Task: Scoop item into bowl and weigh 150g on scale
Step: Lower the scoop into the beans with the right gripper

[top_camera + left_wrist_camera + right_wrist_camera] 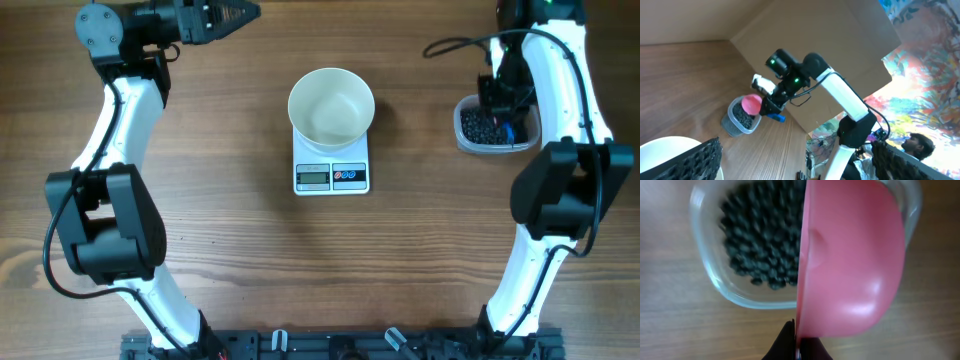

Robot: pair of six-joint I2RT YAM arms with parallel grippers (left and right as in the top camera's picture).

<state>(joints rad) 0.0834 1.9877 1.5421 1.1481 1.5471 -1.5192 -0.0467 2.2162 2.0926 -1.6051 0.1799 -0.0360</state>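
Note:
The pink scoop in my right gripper is hanging on edge above the beans. It should go down next, toward the tub's end farthest from the scale [530, 126] [910, 208].
The white bowl [331, 105] stands on the white scale [331, 176] at mid table; its inside looks bare. The item [755, 245], small black beans, lies in a clear plastic tub [710, 275] at the right. My right gripper [797, 330] is shut on the handle of a pink scoop [850, 265]. The scoop is turned on edge over the tub, its rounded back toward the camera. In the overhead view the right gripper [497, 100] hangs over the tub [495, 128]. My left gripper [228, 14] is open and holds nothing, far back left, away from the bowl.
In the left wrist view the bowl's rim [665, 147] shows at lower left, with the tub [742, 120] and pink scoop [751, 103] beyond. A brown board [830, 35] stands behind the table. Bare wood lies in front of the scale [330, 260].

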